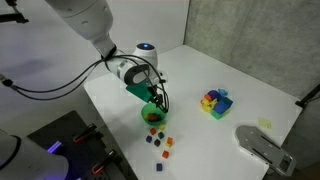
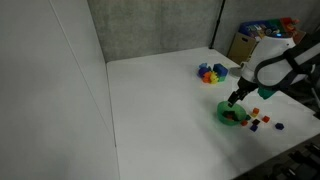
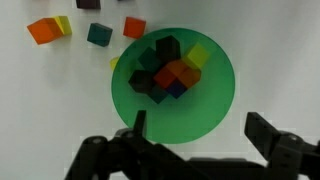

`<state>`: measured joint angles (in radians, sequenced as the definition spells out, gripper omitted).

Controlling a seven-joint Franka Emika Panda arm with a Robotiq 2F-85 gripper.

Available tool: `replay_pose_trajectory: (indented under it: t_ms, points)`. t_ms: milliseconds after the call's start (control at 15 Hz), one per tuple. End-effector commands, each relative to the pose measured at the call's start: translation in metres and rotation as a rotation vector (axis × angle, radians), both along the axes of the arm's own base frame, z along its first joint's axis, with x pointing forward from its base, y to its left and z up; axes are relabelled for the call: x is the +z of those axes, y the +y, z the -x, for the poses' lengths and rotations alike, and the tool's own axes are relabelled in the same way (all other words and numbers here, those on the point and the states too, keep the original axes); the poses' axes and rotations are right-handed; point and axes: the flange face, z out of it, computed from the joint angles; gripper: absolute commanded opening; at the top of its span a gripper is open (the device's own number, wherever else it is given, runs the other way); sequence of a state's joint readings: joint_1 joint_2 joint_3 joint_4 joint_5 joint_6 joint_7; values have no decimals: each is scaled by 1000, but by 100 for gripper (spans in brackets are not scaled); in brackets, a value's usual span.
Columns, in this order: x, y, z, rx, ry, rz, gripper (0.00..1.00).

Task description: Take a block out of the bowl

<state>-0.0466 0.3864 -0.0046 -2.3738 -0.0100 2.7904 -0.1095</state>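
One open finger of my gripper hangs outside the bowl's rim, so my gripper will move over the bowl's cubes and go down onto the red cubes in the pile.
The bright green bowl (image 3: 172, 90) sits on the white table and holds several small cubes (image 3: 170, 70): dark, red, yellow, blue. It also shows in both exterior views (image 1: 150, 113) (image 2: 231, 115). My gripper (image 3: 195, 125) hangs just above the bowl's near side, open and empty, with one finger over the bowl's rim and one outside it. In both exterior views the gripper (image 1: 153, 98) (image 2: 236, 99) is right over the bowl.
Loose small cubes (image 3: 48, 29) lie on the table beside the bowl, also seen in both exterior views (image 1: 160, 142) (image 2: 262, 122). A multicoloured block cluster (image 1: 215, 101) (image 2: 211, 72) stands farther off. A grey object (image 1: 262, 146) lies near the table's edge.
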Motion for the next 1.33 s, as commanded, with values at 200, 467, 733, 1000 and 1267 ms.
replay_pose_trajectory:
  t_ms: [200, 467, 733, 1000, 1267]
  points:
    - [-45, -21, 0, 3, 54, -18, 100]
    - [-69, -25, 2, 11, 91, -29, 100]
    - [-88, -25, 3, 20, 121, -33, 100]
    - [-105, -25, 3, 19, 141, -30, 100]
    - [-114, -27, -1, 21, 158, -4, 100]
